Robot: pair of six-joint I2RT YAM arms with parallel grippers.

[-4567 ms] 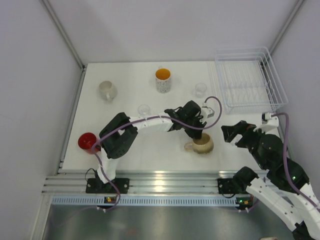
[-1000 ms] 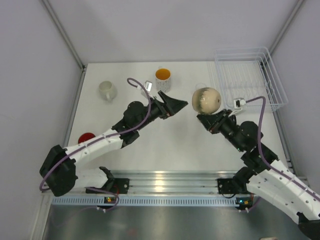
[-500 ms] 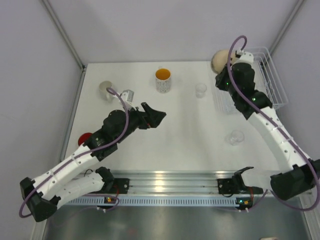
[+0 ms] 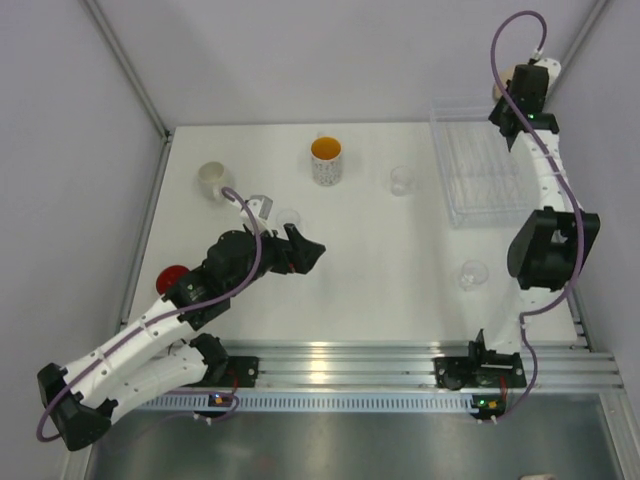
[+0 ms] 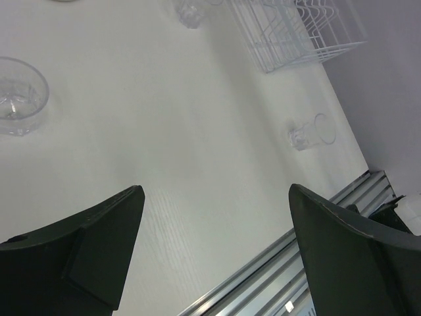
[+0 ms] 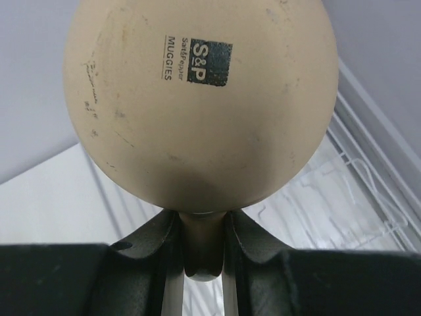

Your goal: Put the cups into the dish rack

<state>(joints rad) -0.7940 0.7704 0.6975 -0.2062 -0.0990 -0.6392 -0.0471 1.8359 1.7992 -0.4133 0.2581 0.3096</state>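
Note:
My right gripper brings the beige mug down into the rack's far corner (image 4: pixel 498 131) by the grey wall next, since the mug hangs high above the empty rack.
My right gripper (image 6: pixel 202 227) is shut on the handle of the beige mug (image 6: pixel 200 99), whose base faces the wrist camera. From above, that gripper (image 4: pixel 517 98) holds the mug (image 4: pixel 505 79) high over the far edge of the white wire dish rack (image 4: pixel 490 175). My left gripper (image 4: pixel 303 246) hangs open and empty over mid-table, next to a clear glass (image 4: pixel 288 218). On the table stand a white mug (image 4: pixel 212 178), a speckled mug with orange inside (image 4: pixel 326 158), a clear glass (image 4: pixel 402 180) and a red cup (image 4: pixel 172 277). Another glass (image 4: pixel 470 273) stands near the right arm.
The left wrist view shows the rack (image 5: pixel 302 29), three upright glasses (image 5: pixel 20 95) and the metal rail at the table's near edge (image 5: pixel 276 276). Grey walls close in the table on three sides.
The right arm has swung the beige mug further back and right, from the rack's far-left corner to above its far edge. The left arm has moved up and to the left, and its gripper has opened.

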